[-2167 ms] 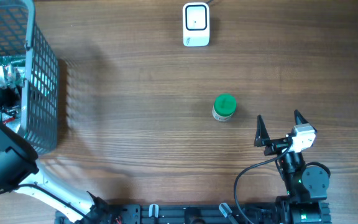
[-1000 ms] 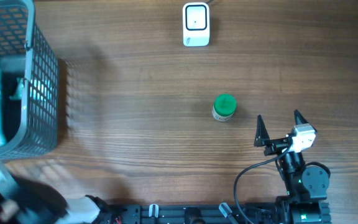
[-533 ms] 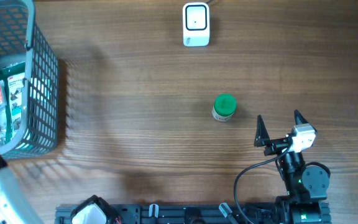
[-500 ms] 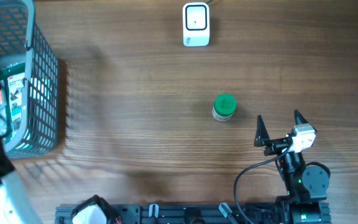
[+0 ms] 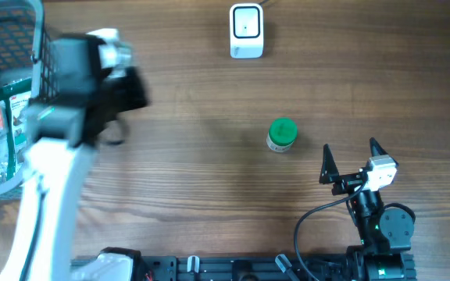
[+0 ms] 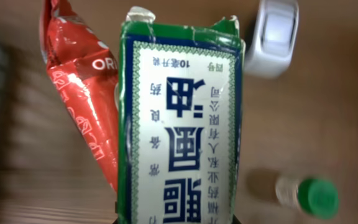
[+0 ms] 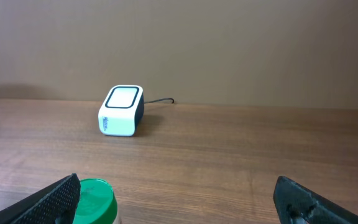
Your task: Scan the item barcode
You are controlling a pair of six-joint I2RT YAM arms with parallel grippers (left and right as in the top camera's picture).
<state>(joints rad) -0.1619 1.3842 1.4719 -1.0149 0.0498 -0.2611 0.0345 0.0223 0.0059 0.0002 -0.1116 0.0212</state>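
Observation:
The clear tabletop (image 5: 216,127) beside the bottle is below my left gripper and to its right in the overhead view, so I will move there, lower and release the green-and-white box.
My left gripper (image 6: 176,219) is shut on a green and white packet (image 6: 179,124) printed with blue characters. A red packet (image 6: 79,93) sticks out at its left side; whether the jaws pinch it too is hidden. From overhead, the blurred left arm (image 5: 92,74) covers the red packet, just right of the basket, while the green and white one shows, blurred, past the gripper. The white scanner (image 5: 246,31) sits at the far middle of the table, and also shows as the scanner (image 6: 272,37) past the packet's top. My right gripper (image 5: 350,147) stands open and empty near the front right; its wrist view shows the same open gripper (image 7: 176,186) and the scanner (image 7: 122,111) far ahead.
A green-capped bottle (image 5: 282,134) stands just left of the right gripper; the bottle (image 7: 95,199) and bottle (image 6: 306,196) show in both wrist views. The grey wire basket (image 5: 37,31) at the far left holds more packets.
The left arm has come up out of the basket and swung right over the table with the green packet. The right arm has not moved.

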